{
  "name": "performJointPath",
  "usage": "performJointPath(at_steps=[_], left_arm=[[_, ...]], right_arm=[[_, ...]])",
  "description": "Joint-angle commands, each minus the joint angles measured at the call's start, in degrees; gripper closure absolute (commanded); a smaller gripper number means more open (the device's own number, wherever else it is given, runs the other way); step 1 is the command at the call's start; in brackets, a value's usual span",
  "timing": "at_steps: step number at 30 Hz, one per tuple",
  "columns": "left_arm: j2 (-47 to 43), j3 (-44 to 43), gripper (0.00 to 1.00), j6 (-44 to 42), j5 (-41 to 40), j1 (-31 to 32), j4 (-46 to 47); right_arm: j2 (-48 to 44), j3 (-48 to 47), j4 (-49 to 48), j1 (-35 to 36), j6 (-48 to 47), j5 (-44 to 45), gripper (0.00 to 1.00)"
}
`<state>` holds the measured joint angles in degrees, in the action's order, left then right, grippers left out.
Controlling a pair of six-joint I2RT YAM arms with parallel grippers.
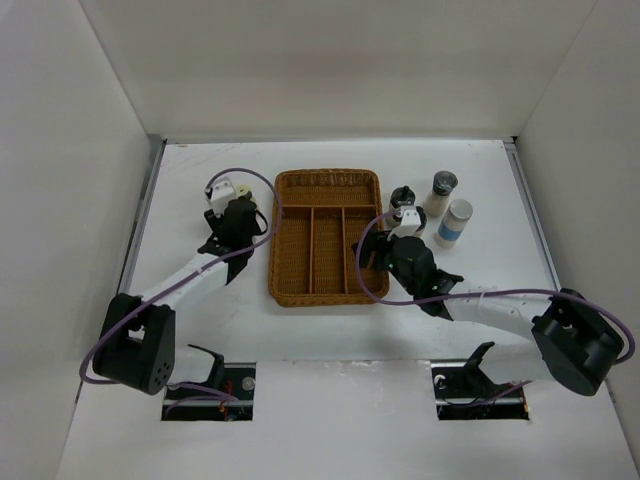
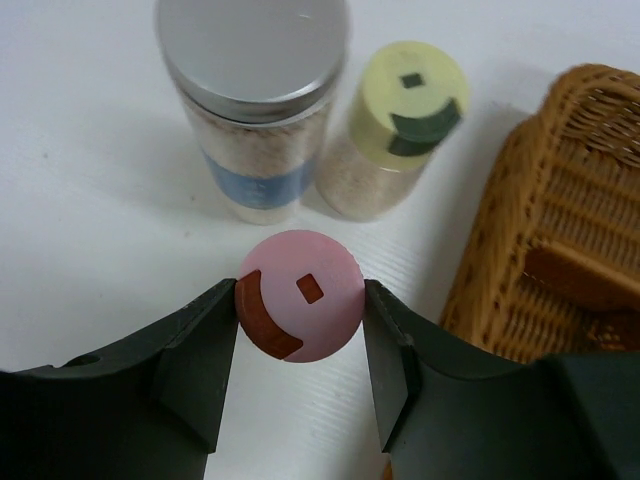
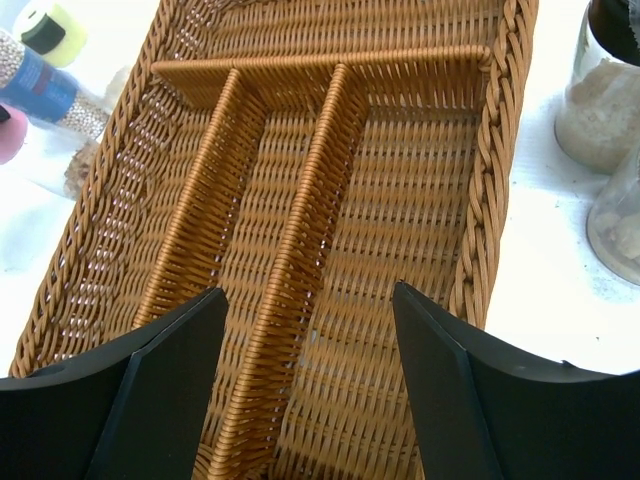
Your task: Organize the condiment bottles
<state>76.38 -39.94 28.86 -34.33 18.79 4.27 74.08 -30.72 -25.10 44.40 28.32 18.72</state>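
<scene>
The cross compartment's end (image 1: 297, 187) (image 2: 598, 190) by the yellow-green cap is empty, so my left gripper will next move up over the compartment's rim, outward and down into that end to release.
My left gripper (image 2: 300, 302) is shut on a pink-capped condiment bottle (image 2: 300, 290) that is lifted just off the white table, with a finger pressed to each side of the cap. Just beyond it stand a grey-capped, blue-labelled bottle (image 2: 255, 70) and a yellow-green-capped one (image 2: 412, 95). My right gripper (image 3: 307, 295) is open over the wicker tray (image 3: 300, 250), nothing between its fingers. Four more bottles stand right of the tray: two black-capped ones, a grey-capped one (image 1: 441, 188) and a white-capped, blue-labelled one (image 1: 456, 220).
The brown wicker tray (image 1: 325, 176) has one cross compartment at the far end and three long ones, all without bottles. Its left rim (image 2: 500, 200) lies close to my left gripper. White walls enclose the table on three sides.
</scene>
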Motion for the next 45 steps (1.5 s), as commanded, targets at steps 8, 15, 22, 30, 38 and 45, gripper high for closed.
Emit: performJointPath(at_steps=[8, 15, 22, 30, 38, 45], left_arm=[[-6.6, -10.75, 0.76, -4.69, -6.63, 11.92, 1.87], [7.09, -22.18, 0.76, -6.36, -0.93, 11.58, 8.9], [22.13, -33.0, 0.76, -5.13, 5.23, 9.82, 8.56], [30.84, -36.7, 0.74, -3.9, 6.55, 9.82, 6.98], [32.08, -35.03, 0.46, -3.2, 6.55, 9.64, 6.27], [25.24, -29.77, 0.2, -2.93, 6.55, 9.47, 9.08]], right_arm=[[1.85, -2.5, -4.17, 0.73, 0.86, -1.75, 0.2], [0.98, -2.15, -3.99, 0.46, 1.13, -2.11, 0.19], [0.1, -1.71, -4.08, 0.29, 1.13, -1.85, 0.18], [0.01, -1.54, -4.42, 0.2, 1.04, -1.67, 0.16], [1.06, -1.45, -4.6, -0.59, 1.39, -1.76, 0.08], [-0.34, -1.1, -4.78, -0.59, 0.69, -1.32, 0.08]])
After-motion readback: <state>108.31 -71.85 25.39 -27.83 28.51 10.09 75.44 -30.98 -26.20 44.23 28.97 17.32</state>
